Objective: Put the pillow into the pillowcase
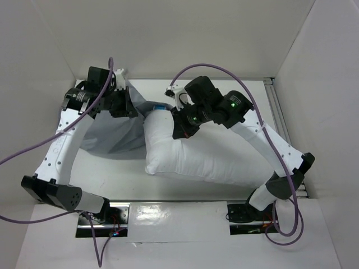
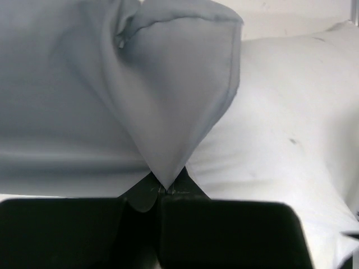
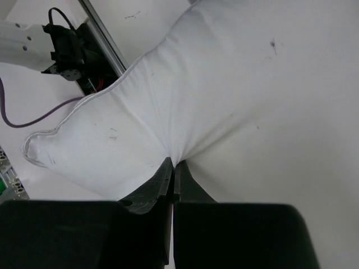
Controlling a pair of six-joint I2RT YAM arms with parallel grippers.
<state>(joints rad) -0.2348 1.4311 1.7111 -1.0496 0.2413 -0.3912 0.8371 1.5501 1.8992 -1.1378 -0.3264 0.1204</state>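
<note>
The pillow's raised end reaches nearer the base than my pinch of the pillowcase. Next, my left gripper draws back beside that end, then opens.
The white pillow (image 1: 196, 159) lies across the middle of the table, its left end raised next to the pillowcase. The blue-grey pillowcase (image 1: 109, 137) hangs to its left, lifted at its far edge. My left gripper (image 1: 120, 101) is shut on a pinch of the pillowcase (image 2: 168, 112), which hangs in a cone from the jaws (image 2: 164, 188), with the pillow (image 2: 291, 129) behind to the right. My right gripper (image 1: 182, 126) is shut on a pinch of the pillow's fabric (image 3: 224, 84), which puckers at the jaw tips (image 3: 175, 165).
White walls stand close on the left, back and right. A metal rail (image 1: 280, 112) runs along the table's right side. The arm bases (image 1: 247, 213) sit at the near edge. The left arm's base and purple cable (image 3: 61, 50) show in the right wrist view.
</note>
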